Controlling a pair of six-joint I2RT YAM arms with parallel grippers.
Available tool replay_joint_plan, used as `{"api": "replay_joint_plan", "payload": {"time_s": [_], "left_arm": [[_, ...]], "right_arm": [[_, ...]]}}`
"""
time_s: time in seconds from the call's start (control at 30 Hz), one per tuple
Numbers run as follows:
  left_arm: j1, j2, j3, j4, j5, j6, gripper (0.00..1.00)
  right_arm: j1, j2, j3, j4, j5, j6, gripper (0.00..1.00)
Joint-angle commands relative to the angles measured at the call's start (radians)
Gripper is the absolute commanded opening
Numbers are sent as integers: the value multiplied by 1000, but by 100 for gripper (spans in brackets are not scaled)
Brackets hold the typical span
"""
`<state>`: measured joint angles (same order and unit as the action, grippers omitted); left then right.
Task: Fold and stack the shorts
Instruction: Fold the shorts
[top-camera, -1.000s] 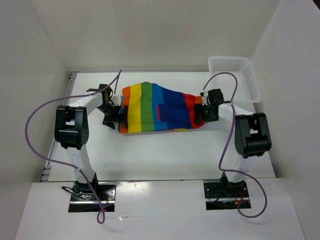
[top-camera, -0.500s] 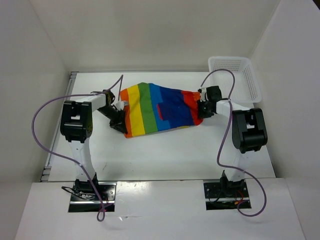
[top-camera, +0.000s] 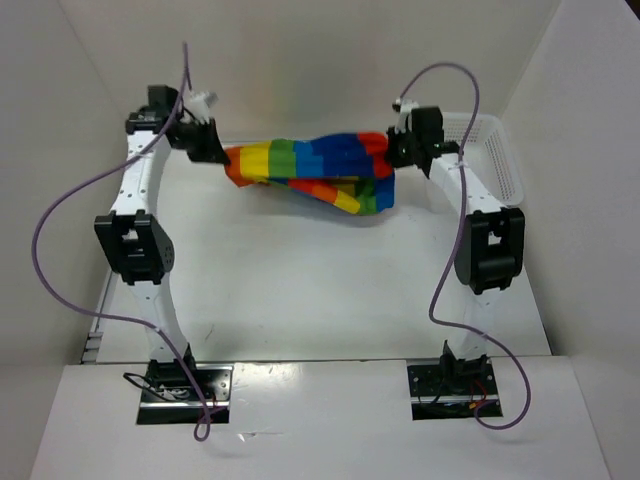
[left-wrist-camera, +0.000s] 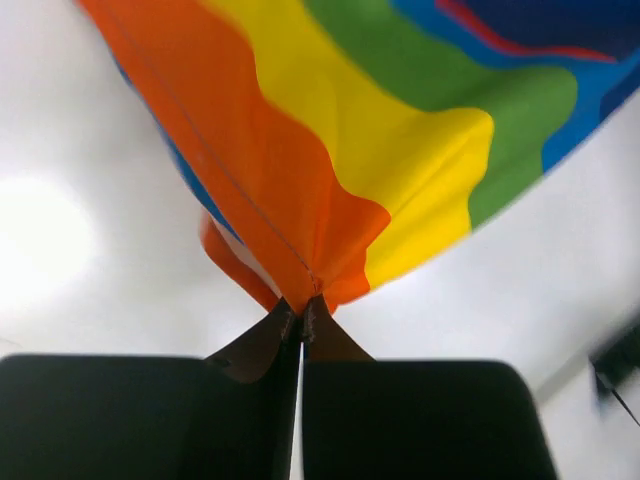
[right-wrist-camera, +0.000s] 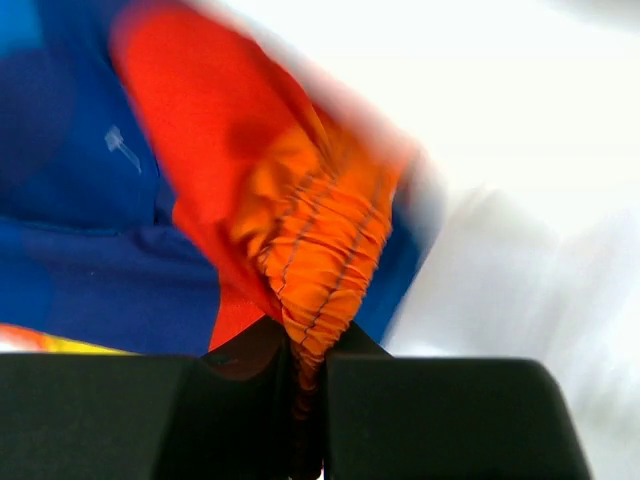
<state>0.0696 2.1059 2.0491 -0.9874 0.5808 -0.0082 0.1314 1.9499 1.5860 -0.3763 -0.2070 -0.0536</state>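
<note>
The shorts (top-camera: 315, 168) hang in the air, so I next need to move my right gripper back toward the base and down over the other half of the shorts and release their waistband there.
The rainbow-striped shorts (top-camera: 315, 168) hang stretched in the air between both arms, over the far part of the table. My left gripper (top-camera: 222, 153) is shut on the orange end of the shorts (left-wrist-camera: 330, 160), the cloth pinched at its tips (left-wrist-camera: 301, 308). My right gripper (top-camera: 392, 148) is shut on the gathered orange waistband of the shorts (right-wrist-camera: 315, 250), the elastic bunched between its fingers (right-wrist-camera: 308, 345). The lower edge of the shorts sags toward the table at the right.
A white mesh basket (top-camera: 497, 150) stands at the far right, just behind the right arm. White walls close in the table (top-camera: 320, 290) on three sides. Purple cables loop from both arms.
Both grippers closed on the ends of the shorts and rose toward the back, lifting the shorts off the table, where they had lain flat, into a hanging band.
</note>
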Motion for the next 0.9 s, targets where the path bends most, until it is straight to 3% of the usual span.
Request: {"api": "replay_joint_plan", "payload": {"time_s": [0.0, 0.07, 0.17, 0.37, 0.5, 0.67, 0.87], "left_arm": [[24, -115, 259, -28, -10, 8, 0], [24, -162, 283, -5, -32, 8, 0], [24, -224, 183, 4, -32, 8, 0], [12, -322, -307, 52, -42, 8, 0], [12, -362, -504, 61, -33, 8, 0], [22, -408, -549, 26, -45, 8, 0], [22, -331, -633, 21, -75, 8, 0]], "right_arm": [[10, -36, 268, 21, 21, 32, 0], [10, -63, 298, 20, 0, 44, 0], [10, -133, 202, 11, -9, 44, 0], [10, -301, -184, 11, -55, 32, 0], [10, -385, -331, 7, -83, 21, 0], [10, -499, -330, -27, -45, 2, 0], [10, -508, -388, -32, -97, 28, 0]]}}
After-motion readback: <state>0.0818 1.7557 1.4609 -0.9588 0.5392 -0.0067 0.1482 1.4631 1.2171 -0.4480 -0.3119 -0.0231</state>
